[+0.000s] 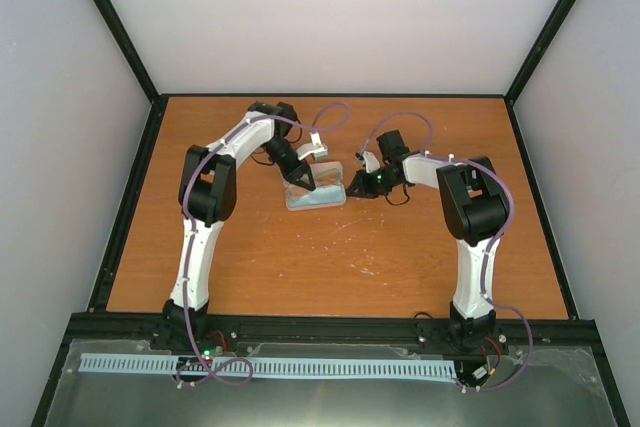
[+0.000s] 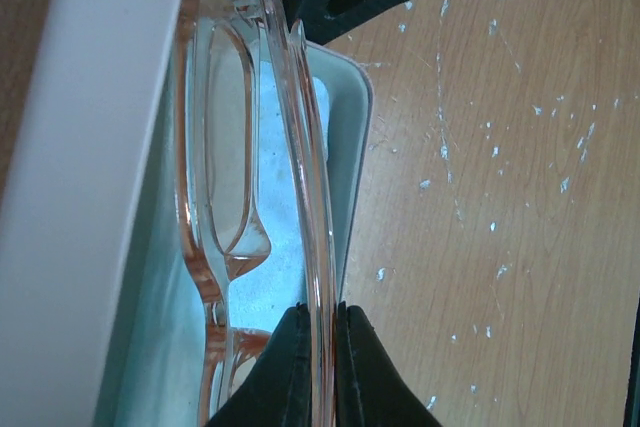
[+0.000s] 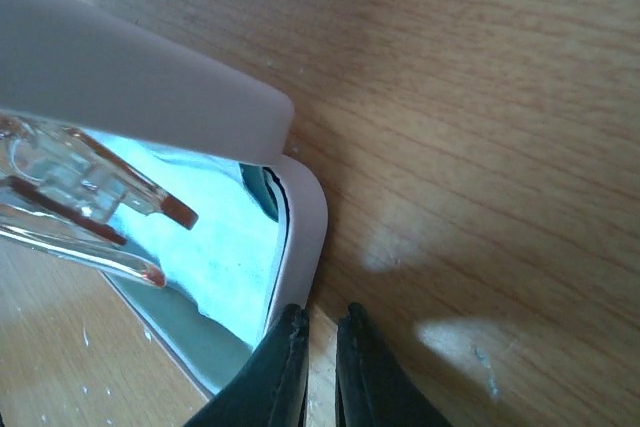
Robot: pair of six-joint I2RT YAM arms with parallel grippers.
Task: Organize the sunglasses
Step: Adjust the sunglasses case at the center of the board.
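Observation:
My left gripper will next move down toward the light blue cloth (image 1: 323, 196) (image 2: 280, 237) inside the open case and let go of the slim arm. The folded sunglasses are still hanging over the case.
The sunglasses (image 2: 305, 147) have a thin translucent amber frame and brown-tinted lenses. My left gripper (image 2: 322, 312) is shut on both slim arms and holds the sunglasses folded, edge-on, in the open pale pink-grey case (image 2: 358, 127), over the light blue cloth (image 2: 280, 237) lining it. The case lid (image 2: 90, 147) stands up at the back. In the right wrist view the arm tips (image 3: 90, 197) hang over the cloth (image 3: 220, 247). My right gripper (image 3: 320, 322) is nearly closed and empty, its fingertips against the outside of the case rim (image 3: 305, 237). In the top view both grippers meet at the case (image 1: 315, 197).
The wooden table (image 1: 330, 257) has scattered white specks near the case. Black rails edge the table and white walls surround it. Purple cables loop over both arms behind the case.

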